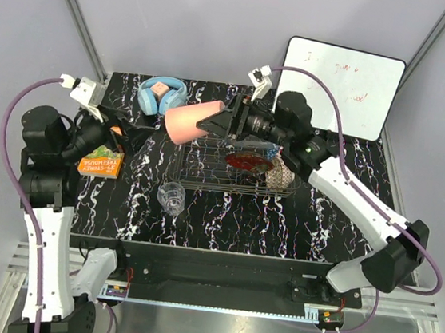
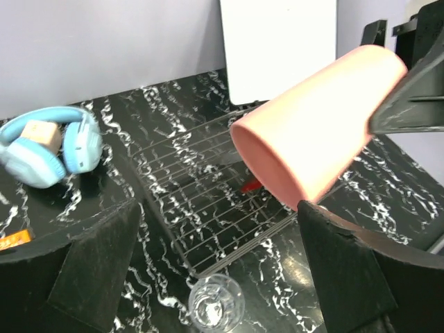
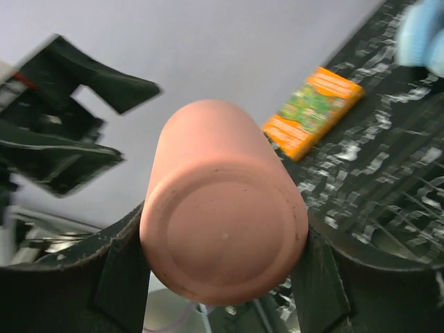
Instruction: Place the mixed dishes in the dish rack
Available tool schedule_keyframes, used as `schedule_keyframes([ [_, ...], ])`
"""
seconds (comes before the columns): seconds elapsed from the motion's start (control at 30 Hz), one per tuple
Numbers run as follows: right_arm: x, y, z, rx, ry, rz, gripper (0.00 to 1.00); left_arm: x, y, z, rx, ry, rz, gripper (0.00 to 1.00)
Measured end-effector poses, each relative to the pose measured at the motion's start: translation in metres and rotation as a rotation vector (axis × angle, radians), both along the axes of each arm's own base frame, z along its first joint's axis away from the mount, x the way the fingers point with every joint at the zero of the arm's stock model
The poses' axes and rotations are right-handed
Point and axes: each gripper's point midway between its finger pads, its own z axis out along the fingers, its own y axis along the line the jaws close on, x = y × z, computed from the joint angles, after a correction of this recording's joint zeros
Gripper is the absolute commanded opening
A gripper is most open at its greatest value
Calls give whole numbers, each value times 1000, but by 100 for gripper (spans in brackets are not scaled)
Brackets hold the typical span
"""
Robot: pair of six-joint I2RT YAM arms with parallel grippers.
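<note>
The rack's end by the headphones is empty, so I will tip my right gripper downward to turn the cup with its opening down, lower it there and release it.
My right gripper [image 1: 224,121] is shut on the salmon-pink cup [image 1: 191,124] and holds it on its side in the air above the left end of the dark wire dish rack [image 1: 206,173]. The cup's base fills the right wrist view [image 3: 225,236], and the cup also shows in the left wrist view [image 2: 319,125]. The red floral plate [image 1: 249,162], the cream lattice bowl [image 1: 281,176] and part of the blue patterned bowl [image 1: 270,149] sit in the rack's right half. The clear glass tumbler [image 1: 172,196] stands on the table by the rack's front left corner. My left gripper [image 2: 218,277] is open and empty, left of the rack, high over the table near the headphones [image 2: 216,303].
Blue headphones [image 1: 162,95] lie at the back left. An orange book [image 1: 102,161] lies at the left edge under my left arm. A white whiteboard [image 1: 340,83] leans at the back right. The black marbled table [image 1: 280,221] runs on well past the front of the rack.
</note>
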Motion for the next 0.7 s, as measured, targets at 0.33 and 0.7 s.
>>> schedule_keyframes([
  [0.33, 97, 3, -97, -544, -78, -214, 0, 41, 26, -110, 88, 343, 9, 66],
  [0.7, 148, 24, -208, -1032, -203, -229, 0, 31, 29, -167, 153, 545, -74, 63],
])
